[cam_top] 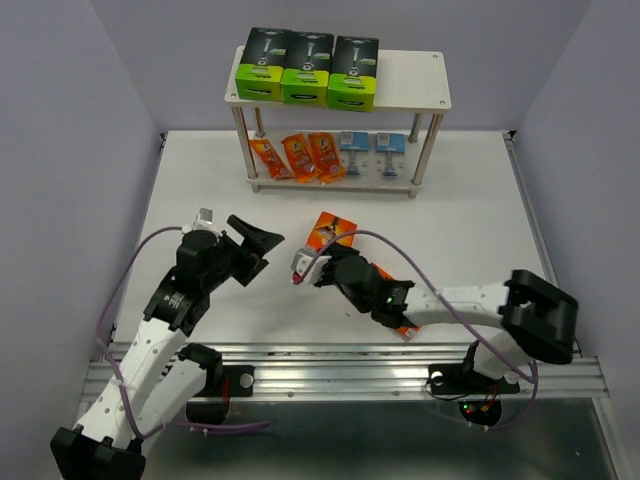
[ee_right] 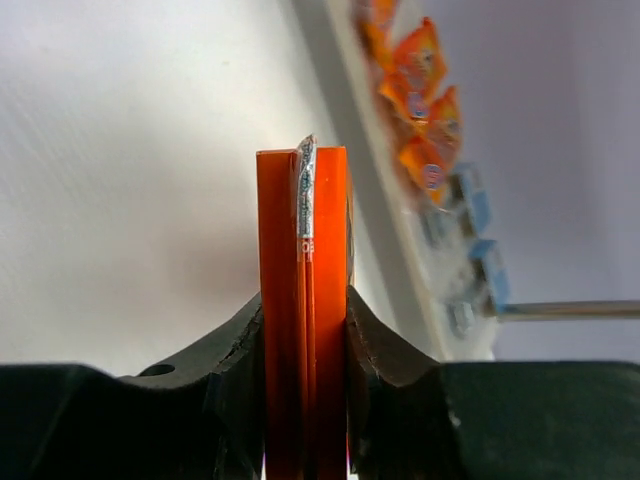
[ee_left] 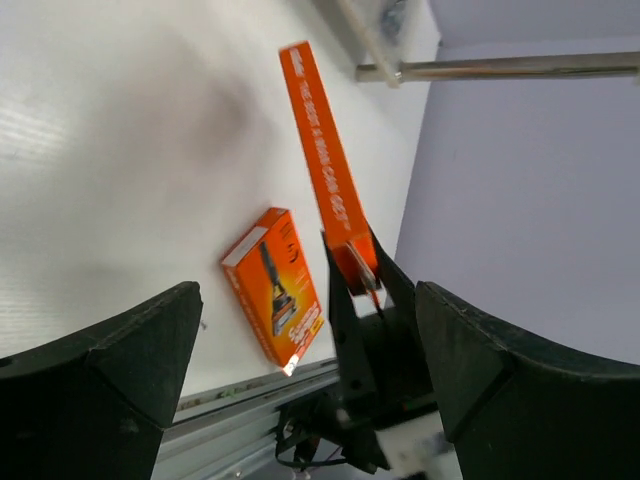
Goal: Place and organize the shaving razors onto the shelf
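Observation:
The bare top board [cam_top: 394, 80] beside the black-and-green boxes lies above and outward, so the robot's right gripper will next lift its box up and outward and let go of it there.
My right gripper [cam_top: 325, 258] is shut on a flat orange razor box [cam_top: 331, 231] and holds it on edge above the table; in the right wrist view the box [ee_right: 304, 250] stands upright between the pads [ee_right: 375, 340]. A second orange box [cam_top: 408, 328] lies flat under the right forearm, and it also shows in the left wrist view [ee_left: 272, 285]. My left gripper [cam_top: 262, 250] is open and empty, pointing toward the held box [ee_left: 325, 170]. The shelf [cam_top: 410, 80] stands at the back with three black-and-green boxes [cam_top: 305, 68] on top.
On the shelf's lower board lie orange foil packets [cam_top: 300, 155] and two blue blister packs [cam_top: 368, 150]. The right third of the top board is bare. A metal rail [cam_top: 350, 365] runs along the table's near edge. Purple walls enclose the sides.

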Robot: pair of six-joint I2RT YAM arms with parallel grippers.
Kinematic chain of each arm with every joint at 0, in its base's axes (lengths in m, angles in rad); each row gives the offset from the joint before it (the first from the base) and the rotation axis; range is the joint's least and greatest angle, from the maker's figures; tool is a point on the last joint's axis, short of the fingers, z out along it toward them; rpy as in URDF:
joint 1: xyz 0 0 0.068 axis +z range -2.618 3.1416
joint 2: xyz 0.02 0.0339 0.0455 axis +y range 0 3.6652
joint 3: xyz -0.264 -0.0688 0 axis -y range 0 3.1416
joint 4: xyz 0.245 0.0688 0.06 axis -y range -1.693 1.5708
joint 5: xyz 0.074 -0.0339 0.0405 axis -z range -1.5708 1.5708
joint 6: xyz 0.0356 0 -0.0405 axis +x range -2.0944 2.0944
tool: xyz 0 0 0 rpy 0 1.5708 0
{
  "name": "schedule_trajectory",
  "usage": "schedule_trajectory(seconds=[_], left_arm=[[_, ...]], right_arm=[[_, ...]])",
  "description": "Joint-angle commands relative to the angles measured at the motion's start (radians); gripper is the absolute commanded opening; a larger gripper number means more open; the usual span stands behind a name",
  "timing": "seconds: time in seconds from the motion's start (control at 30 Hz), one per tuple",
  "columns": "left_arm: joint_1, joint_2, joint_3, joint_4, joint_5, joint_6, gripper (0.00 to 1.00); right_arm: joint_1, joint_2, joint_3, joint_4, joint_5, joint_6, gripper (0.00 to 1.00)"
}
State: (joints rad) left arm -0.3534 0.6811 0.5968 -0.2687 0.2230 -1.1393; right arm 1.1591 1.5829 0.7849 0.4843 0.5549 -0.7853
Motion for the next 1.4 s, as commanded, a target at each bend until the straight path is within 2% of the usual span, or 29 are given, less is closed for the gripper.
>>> schedule_trajectory(seconds=[0.0,0.1,0.17,0.27,0.4,0.6,0.7,0.73,0.83,0.9,0.93,0.97,1.03,1.13,1.23,1.37], left_arm=[[-0.004,-0.041,0.106,-0.021,-0.040,0.098,0.99],[-0.002,-0.026,0.129,-0.009,-0.039,0.122,0.99],[-0.001,-0.008,0.147,-0.015,-0.039,0.154,0.99],[0.001,0.026,0.162,0.000,-0.028,0.182,0.99],[0.002,0.058,0.172,0.016,-0.033,0.197,0.99],[0.002,0.096,0.176,0.057,-0.027,0.207,0.99],[0.002,0.120,0.190,0.056,-0.027,0.214,0.99],[0.002,0.132,0.192,0.057,-0.028,0.217,0.99],[0.007,0.144,0.193,0.062,-0.034,0.220,0.99],[0.007,0.146,0.192,0.057,-0.043,0.223,0.99],[0.007,0.146,0.190,0.054,-0.054,0.225,0.99],[0.008,0.146,0.189,0.051,-0.059,0.225,0.99],[0.010,0.146,0.186,0.045,-0.076,0.225,0.99],[0.013,0.144,0.182,0.036,-0.102,0.228,0.99],[0.016,0.143,0.175,0.025,-0.128,0.217,0.99],[0.016,0.156,0.167,0.026,-0.142,0.211,0.99]], right_arm=[[-0.006,-0.358,0.020,-0.099,-0.096,-0.072,0.19],[-0.006,-0.591,0.121,-0.291,-0.216,-0.081,0.18],[-0.006,-0.664,0.174,-0.332,-0.291,-0.138,0.17],[-0.006,-0.713,0.275,-0.368,-0.294,-0.293,0.16],[-0.033,-0.627,0.431,-0.375,-0.175,-0.472,0.17],[-0.212,-0.522,0.666,-0.397,-0.340,-0.548,0.17],[-0.370,-0.396,0.798,-0.470,-0.450,-0.540,0.17],[-0.477,-0.355,0.835,-0.480,-0.520,-0.511,0.17],[-0.680,-0.189,0.982,-0.543,-0.657,-0.456,0.18],[-0.763,-0.096,1.048,-0.575,-0.740,-0.456,0.20],[-0.800,-0.077,1.050,-0.575,-0.848,-0.471,0.20],[-0.864,-0.057,1.056,-0.575,-0.896,-0.462,0.20],[-0.917,-0.011,1.059,-0.576,-1.020,-0.436,0.20],[-0.963,0.000,0.987,-0.576,-1.114,-0.477,0.20],[-0.972,-0.003,0.930,-0.602,-1.141,-0.529,0.20],[-0.972,0.041,0.932,-0.722,-1.164,-0.615,0.20]])
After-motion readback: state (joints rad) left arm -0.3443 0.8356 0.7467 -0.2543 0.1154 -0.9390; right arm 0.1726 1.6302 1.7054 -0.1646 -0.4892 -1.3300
